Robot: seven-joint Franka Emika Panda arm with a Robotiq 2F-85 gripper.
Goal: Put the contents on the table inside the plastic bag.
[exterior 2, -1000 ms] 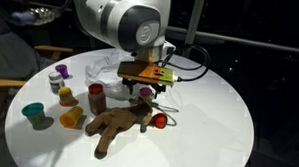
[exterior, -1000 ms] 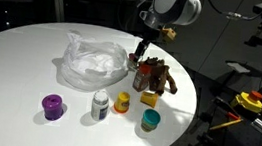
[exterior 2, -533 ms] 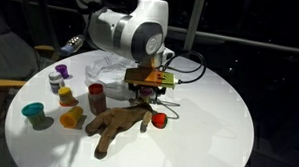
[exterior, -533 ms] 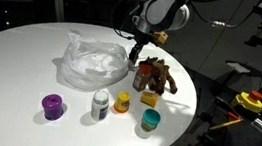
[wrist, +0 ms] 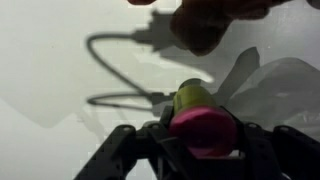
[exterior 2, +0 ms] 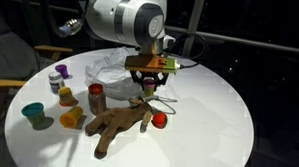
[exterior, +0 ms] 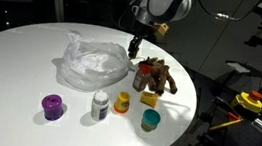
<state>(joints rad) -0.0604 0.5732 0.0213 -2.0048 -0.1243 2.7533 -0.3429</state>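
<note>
The small container still hangs outside, beside the bag. My gripper raises it over the wrinkly plastic bag (exterior: pixel 95 62) (wrist: pixel 284 96) next, then lowers it inside.
In the wrist view my gripper (wrist: pixel 200 135) is shut on a small container with a pink lid (wrist: pixel 203 128) and a yellow-green body. In both exterior views the gripper (exterior: pixel 134 49) (exterior 2: pixel 147 85) hangs just above the table, between the wrinkly plastic bag (exterior: pixel 94 60) (exterior 2: pixel 108 66) and the brown plush toy (exterior: pixel 154 76) (exterior 2: pixel 118 127). On the white table (exterior: pixel 16 64) stand a purple container (exterior: pixel 52 105), a white-grey one (exterior: pixel 100 105), a yellow one (exterior: pixel 122 102) and a teal one (exterior: pixel 151 119). Another yellow container (exterior: pixel 150 99) lies on its side beside the plush.
A reddish container (exterior 2: pixel 95 95) stands near the bag, and a small red ball (exterior 2: pixel 159 120) lies by the plush. The table's edge curves close behind the teal container. Off the table are a yellow and red object (exterior: pixel 252 100) and dark equipment.
The jaws have closed on the pink-lidded container beside the plush toy. The gripper has risen a little, lifting the container off the table.
</note>
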